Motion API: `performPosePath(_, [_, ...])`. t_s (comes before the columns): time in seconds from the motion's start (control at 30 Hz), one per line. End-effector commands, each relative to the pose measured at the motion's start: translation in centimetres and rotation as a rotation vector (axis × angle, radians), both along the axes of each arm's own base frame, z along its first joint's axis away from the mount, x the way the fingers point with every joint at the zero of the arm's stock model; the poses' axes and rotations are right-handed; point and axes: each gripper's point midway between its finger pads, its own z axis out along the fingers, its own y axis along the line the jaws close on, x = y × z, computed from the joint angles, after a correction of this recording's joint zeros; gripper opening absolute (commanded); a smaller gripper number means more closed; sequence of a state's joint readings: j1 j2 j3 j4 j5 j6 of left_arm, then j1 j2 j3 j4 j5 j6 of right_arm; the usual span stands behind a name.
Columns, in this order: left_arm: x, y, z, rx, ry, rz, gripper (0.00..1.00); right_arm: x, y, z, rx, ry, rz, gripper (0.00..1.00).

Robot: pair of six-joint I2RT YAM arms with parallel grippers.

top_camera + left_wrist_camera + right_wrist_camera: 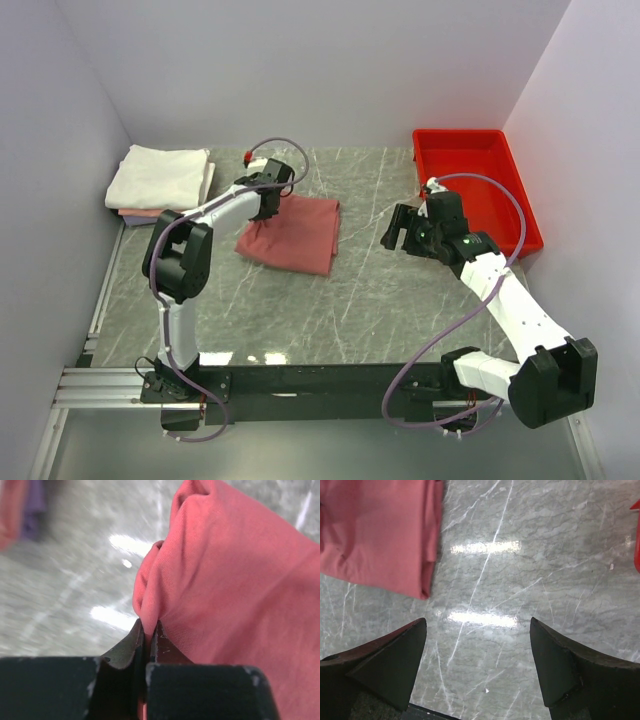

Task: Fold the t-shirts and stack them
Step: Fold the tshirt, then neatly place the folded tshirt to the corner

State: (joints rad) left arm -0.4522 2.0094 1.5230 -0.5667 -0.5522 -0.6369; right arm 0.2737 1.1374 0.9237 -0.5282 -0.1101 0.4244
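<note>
The red t-shirt is folded, so I need to lift my left gripper, carry the t-shirt left in the top view and release it on the white-topped stack (158,179).
A folded salmon-red t-shirt (295,233) lies on the marble table near its middle. My left gripper (268,211) is at the shirt's back left corner, shut on a pinched fold of the red cloth (150,605), which rises between its two fingertips. A stack of folded t-shirts (158,178), white on top with pale pink under it, rests at the back left corner. My right gripper (398,228) hangs open over bare table to the right of the red shirt, whose right edge (427,555) shows at the upper left of the right wrist view.
A bright red plastic tray (470,180) stands at the back right, just behind the right arm. Grey walls close in the table on three sides. A metal rail (110,385) runs along the near edge by the arm bases.
</note>
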Motion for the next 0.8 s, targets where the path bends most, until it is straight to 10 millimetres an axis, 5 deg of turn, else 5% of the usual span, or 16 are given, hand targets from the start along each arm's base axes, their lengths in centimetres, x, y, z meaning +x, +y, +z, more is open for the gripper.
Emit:
performPosePath(0.0, [2.3, 2.6, 7.2, 0.132, -0.167, 0.007, 0.01, 0.6, -0.8, 0.8, -0.017, -0.051, -0.025, 0.90])
performPosePath(0.3, [5.0, 7.9, 12.4, 0.263, -0.235, -0.020, 0.01, 0.6, -1.1, 0.8, -0.022, -0.049, -0.035, 0.90])
performPosePath(0.77, [7.0, 11.8, 20.7, 0.392, -0.318, -0.130, 0.01, 0.9, -1.6, -0.1, -0.039, -0.013, -0.057, 0.90])
